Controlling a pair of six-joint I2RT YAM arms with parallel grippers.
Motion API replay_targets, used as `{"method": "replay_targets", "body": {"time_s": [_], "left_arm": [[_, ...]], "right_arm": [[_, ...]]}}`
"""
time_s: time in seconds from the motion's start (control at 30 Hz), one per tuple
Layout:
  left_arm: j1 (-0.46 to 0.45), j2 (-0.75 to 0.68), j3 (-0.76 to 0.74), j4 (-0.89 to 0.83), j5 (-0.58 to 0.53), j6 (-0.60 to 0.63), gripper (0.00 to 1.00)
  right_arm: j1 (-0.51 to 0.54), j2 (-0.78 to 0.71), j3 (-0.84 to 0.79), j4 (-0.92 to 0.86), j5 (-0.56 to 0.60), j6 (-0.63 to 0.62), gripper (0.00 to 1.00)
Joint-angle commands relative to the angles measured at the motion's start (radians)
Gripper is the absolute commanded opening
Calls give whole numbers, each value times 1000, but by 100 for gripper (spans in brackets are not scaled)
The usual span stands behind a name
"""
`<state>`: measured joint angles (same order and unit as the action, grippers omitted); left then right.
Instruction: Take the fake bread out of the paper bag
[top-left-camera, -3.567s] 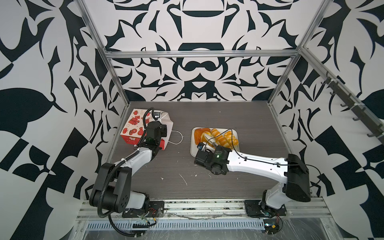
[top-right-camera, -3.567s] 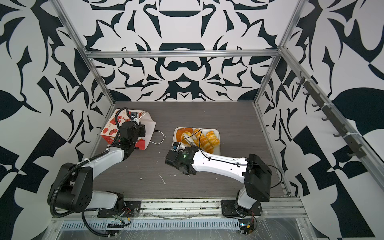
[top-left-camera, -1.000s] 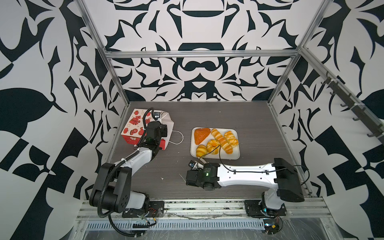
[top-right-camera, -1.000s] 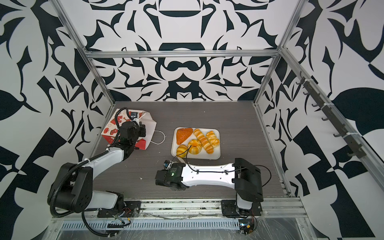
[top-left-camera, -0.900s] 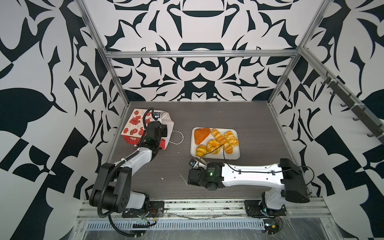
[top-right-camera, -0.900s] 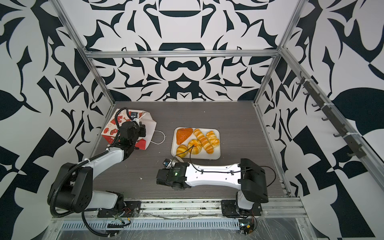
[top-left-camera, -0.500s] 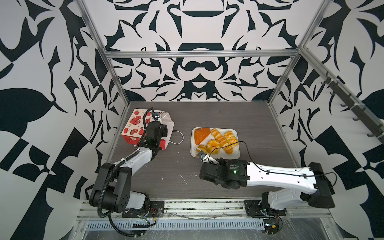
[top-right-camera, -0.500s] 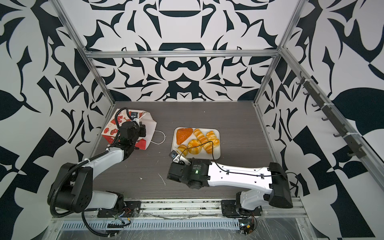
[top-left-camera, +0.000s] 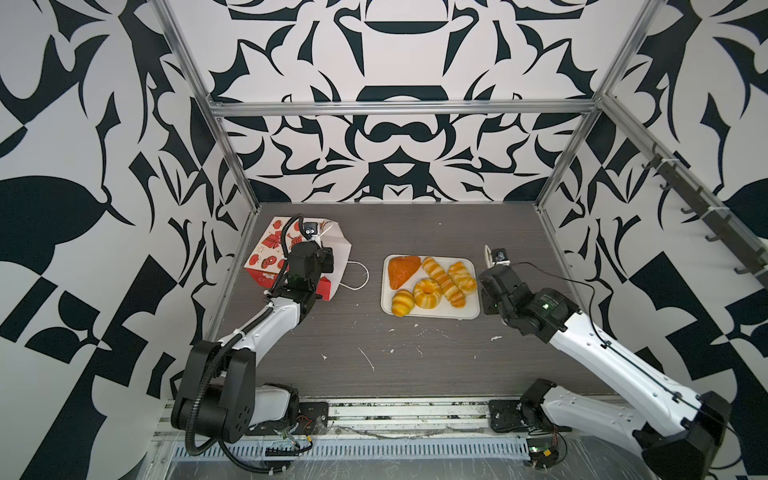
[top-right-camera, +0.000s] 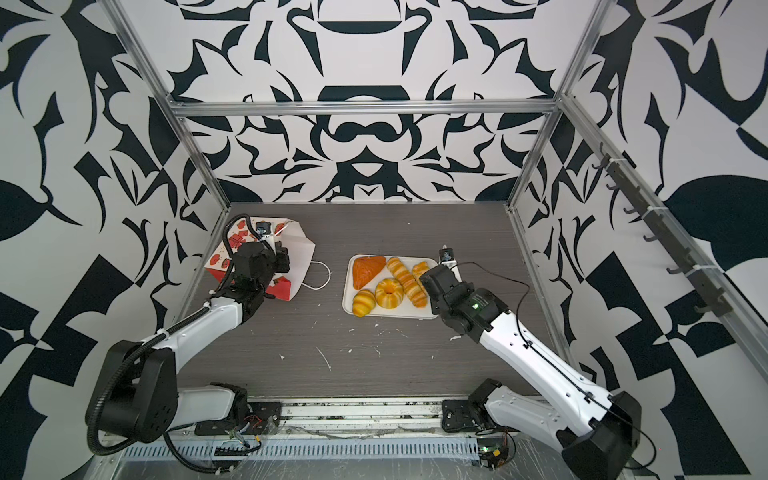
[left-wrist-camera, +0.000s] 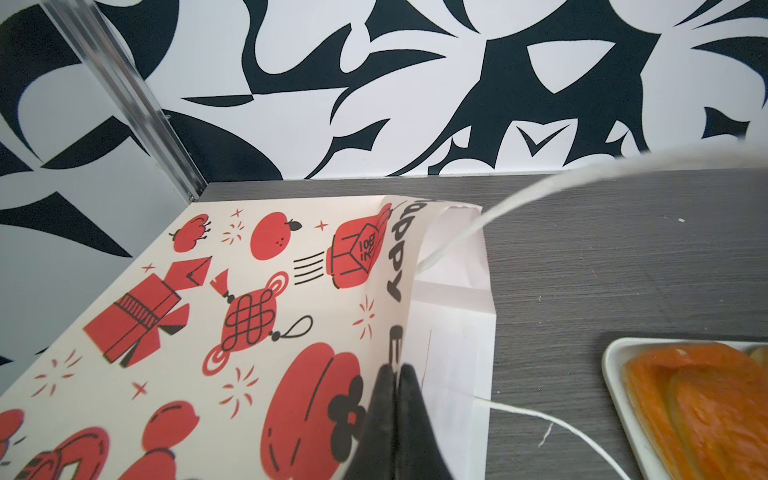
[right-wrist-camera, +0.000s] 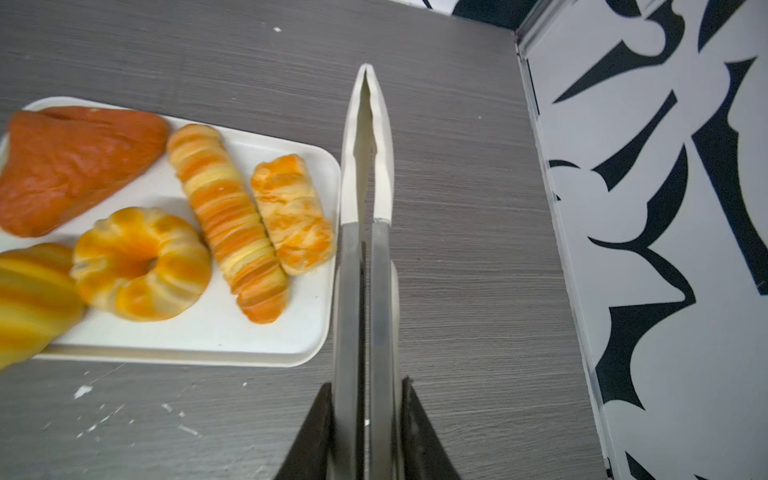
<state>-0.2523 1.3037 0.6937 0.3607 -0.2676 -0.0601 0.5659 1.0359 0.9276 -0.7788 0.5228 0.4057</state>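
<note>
The tips of the metal tongs (right-wrist-camera: 365, 145) are empty, so my right gripper should next lower them toward the bare tabletop between the tray and the side and release them there.
Several pieces of fake bread lie on a white tray (top-left-camera: 465, 313): an orange triangle (top-left-camera: 402, 268), a long twist (top-left-camera: 442, 280), a ring bun (top-left-camera: 428, 293) and striped rolls (top-left-camera: 402, 302). The red-printed paper bag (top-left-camera: 270, 249) lies on its side at the back left, its white lining showing. My left gripper (left-wrist-camera: 394, 368) is shut on the bag's rim (left-wrist-camera: 409, 316). My right gripper (right-wrist-camera: 365, 386) is shut on metal tongs (right-wrist-camera: 365, 145) with white tips. The tongs hold nothing and hover over bare table just right of the tray (right-wrist-camera: 208, 336).
The bag's white cord handle (top-left-camera: 357, 276) loops across the table toward the tray. The right wall (right-wrist-camera: 665, 249) stands close beside the tongs. White crumbs (top-left-camera: 368, 359) dot the grey table in front of the tray.
My right arm swung from the table in front of the tray, left of centre, round to the tray's right side. The left gripper and bag shifted slightly.
</note>
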Motion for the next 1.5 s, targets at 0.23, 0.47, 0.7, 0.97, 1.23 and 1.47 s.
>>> {"method": "replay_targets", "body": {"time_s": [0.23, 0.47, 0.7, 0.97, 1.23, 1.47], "left_arm": [[4, -188, 66, -124, 18, -44, 0], [3, -253, 96, -204, 39, -80, 0], [3, -289, 150, -280, 96, -188, 0], [-7, -312, 247, -380, 172, -360, 0], [-11, -308, 289, -397, 285, -596, 0], [-45, -286, 294, -396, 332, -696, 0]], "right_arm": [[-387, 283, -60, 277, -286, -65, 31], [-469, 482, -37, 346, -298, -47, 39], [-485, 478, -91, 409, -270, -7, 63], [-486, 287, -162, 414, -225, -5, 70], [-486, 255, -193, 420, -233, -11, 71], [-485, 274, -191, 434, -291, -17, 71]]}}
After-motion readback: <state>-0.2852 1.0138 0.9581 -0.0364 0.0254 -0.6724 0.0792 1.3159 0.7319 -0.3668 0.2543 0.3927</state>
